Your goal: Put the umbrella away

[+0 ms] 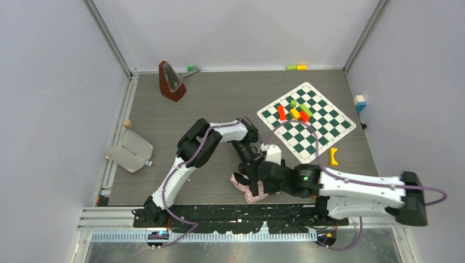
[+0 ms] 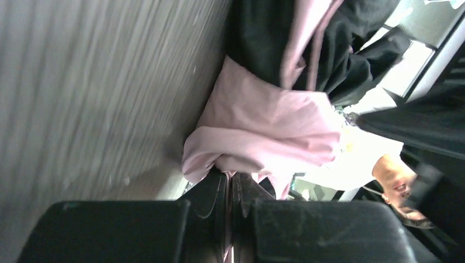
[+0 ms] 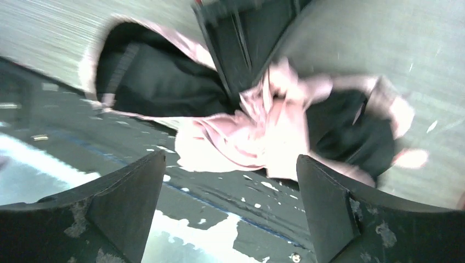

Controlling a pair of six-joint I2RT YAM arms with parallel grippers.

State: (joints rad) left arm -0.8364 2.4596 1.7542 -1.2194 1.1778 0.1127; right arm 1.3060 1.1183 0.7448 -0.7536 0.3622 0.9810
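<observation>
My left gripper draws the umbrella bundle's pinched pink fold outward toward the open tabletop (image 1: 227, 173) (image 2: 137, 109) next and releases it, since the bundle lies at the table's near edge.
The umbrella (image 1: 245, 187) is a crumpled bundle of pale pink and black fabric at the table's near edge, between the two arms. My left gripper (image 1: 251, 166) reaches down onto it from behind. In the left wrist view the left gripper (image 2: 231, 176) is shut on a fold of the umbrella's (image 2: 263, 123) pink fabric. My right gripper (image 3: 230, 167) is open wide, just short of the umbrella (image 3: 257, 134), with nothing between its fingers (image 3: 137, 189). In the right wrist view the left gripper's black fingers (image 3: 236, 49) come down onto the fabric from above.
A green-and-white chessboard mat (image 1: 323, 129) with several coloured blocks lies at the back right, a yellow block (image 1: 333, 156) beside it. A brown metronome (image 1: 171, 81) stands at the back left. A clear plastic container (image 1: 131, 150) lies at the left edge.
</observation>
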